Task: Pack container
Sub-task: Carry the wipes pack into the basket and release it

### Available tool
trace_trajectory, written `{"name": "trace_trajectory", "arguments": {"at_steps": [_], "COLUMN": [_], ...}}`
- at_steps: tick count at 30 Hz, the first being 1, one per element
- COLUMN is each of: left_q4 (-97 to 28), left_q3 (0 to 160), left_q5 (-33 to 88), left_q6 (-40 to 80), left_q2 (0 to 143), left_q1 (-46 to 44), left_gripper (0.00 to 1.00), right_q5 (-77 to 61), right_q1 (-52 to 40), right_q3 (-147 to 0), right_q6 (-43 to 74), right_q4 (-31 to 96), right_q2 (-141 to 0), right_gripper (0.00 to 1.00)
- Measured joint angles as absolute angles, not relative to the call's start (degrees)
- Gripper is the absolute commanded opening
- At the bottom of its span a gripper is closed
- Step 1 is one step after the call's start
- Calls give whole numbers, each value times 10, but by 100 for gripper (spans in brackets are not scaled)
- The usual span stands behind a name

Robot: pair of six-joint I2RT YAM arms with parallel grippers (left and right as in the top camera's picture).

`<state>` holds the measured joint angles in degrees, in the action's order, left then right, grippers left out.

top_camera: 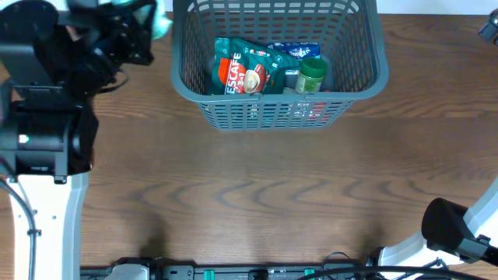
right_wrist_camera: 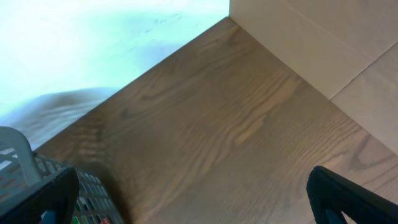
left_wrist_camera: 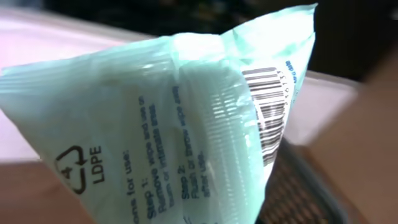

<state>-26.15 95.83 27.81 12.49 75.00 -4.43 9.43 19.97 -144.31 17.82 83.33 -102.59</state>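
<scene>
I need to carry the pack of wipes across the basket's rim with my left gripper next. Then I need to lower the pack inside, over the green Nescafe pouch (top_camera: 241, 71).
The container (top_camera: 358, 78), a dark grey lattice basket, stands at the far middle of the table. Inside lie a green Nescafe pouch (top_camera: 241, 71), a blue packet (top_camera: 299, 50) and a green-lidded jar (top_camera: 311, 74). My left gripper (top_camera: 148, 31) is just left of the basket, shut on a mint-green pack of wipes (top_camera: 162, 23). The pack fills the left wrist view (left_wrist_camera: 155, 124), where the fingers are hidden and the basket rim (left_wrist_camera: 311, 180) shows below right. My right gripper (right_wrist_camera: 193, 199) is open and empty over bare table, beside a basket corner (right_wrist_camera: 18, 158); it barely shows in the overhead view (top_camera: 490, 29).
The wooden table (top_camera: 257, 194) spreads in front of the basket. The left arm's black and white links reach up along the left edge, the right arm's base (top_camera: 459, 233) at the lower right. A pale wall (right_wrist_camera: 93, 37) lies past the table's far edge.
</scene>
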Motion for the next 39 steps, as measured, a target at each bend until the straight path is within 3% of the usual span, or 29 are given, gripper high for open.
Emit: {"name": "trace_trajectory", "arguments": {"at_steps": [12, 21, 23, 26, 39], "left_q4": [-234, -212, -212, -212, -270], "left_q3": [958, 958, 957, 957, 985], "left_q5": [345, 340, 339, 337, 325], "left_q6": [1, -20, -20, -24, -16], "left_q2": [872, 1019, 1039, 1059, 1058], "left_q1": [-179, -197, -197, -197, -197], "left_gripper": [6, 6, 22, 99, 99], "right_q5": [94, 94, 94, 94, 94], "right_q1": [200, 200, 200, 200, 200], "right_q3": [-1443, -1443, -1443, -1443, -1443], "right_q6": [178, 178, 178, 178, 178], "right_q4": [833, 833, 833, 833, 833], "right_q2": [-1026, -1026, -1026, -1026, -1026], "right_gripper": [99, 99, 99, 99, 99]}}
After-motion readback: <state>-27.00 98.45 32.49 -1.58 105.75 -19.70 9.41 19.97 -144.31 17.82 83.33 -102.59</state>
